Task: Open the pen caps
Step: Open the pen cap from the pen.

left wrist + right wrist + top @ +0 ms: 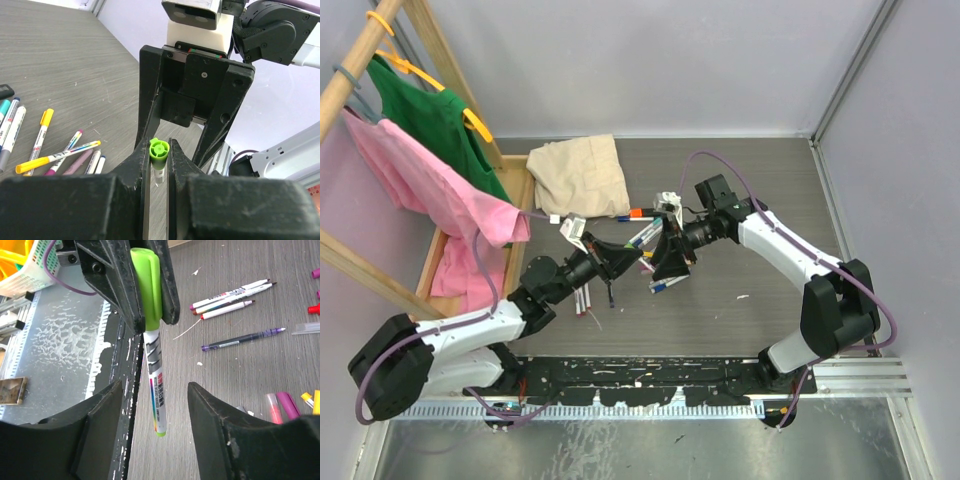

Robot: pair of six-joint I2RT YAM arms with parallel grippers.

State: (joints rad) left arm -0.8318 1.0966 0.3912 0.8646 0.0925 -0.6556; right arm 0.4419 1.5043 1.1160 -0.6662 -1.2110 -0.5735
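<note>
My left gripper tilts downward next, lowers the green pen cap [159, 150] and releases it on the bare tabletop beside the clear cap, as other caps lie there.
My left gripper [159, 156] is shut on the green pen cap [159, 150] of a thin white-barrelled pen, held above the table. In the right wrist view the cap [147, 285] sits between the left fingers [112, 282], and the white barrel [156, 385] hangs down from it. My right gripper [155, 410] is open, one finger on each side of the barrel's lower end and neither touching it. In the top view the two grippers, left [632, 258] and right [665, 265], meet tip to tip mid-table.
Loose pens [50, 150] lie on the grey table, some uncapped [232, 297], one purple [242, 340]. Pink and purple caps [282, 405] lie nearby. A beige cloth [578, 175] lies at the back. A wooden rack holds green [435, 120] and pink [430, 190] clothes.
</note>
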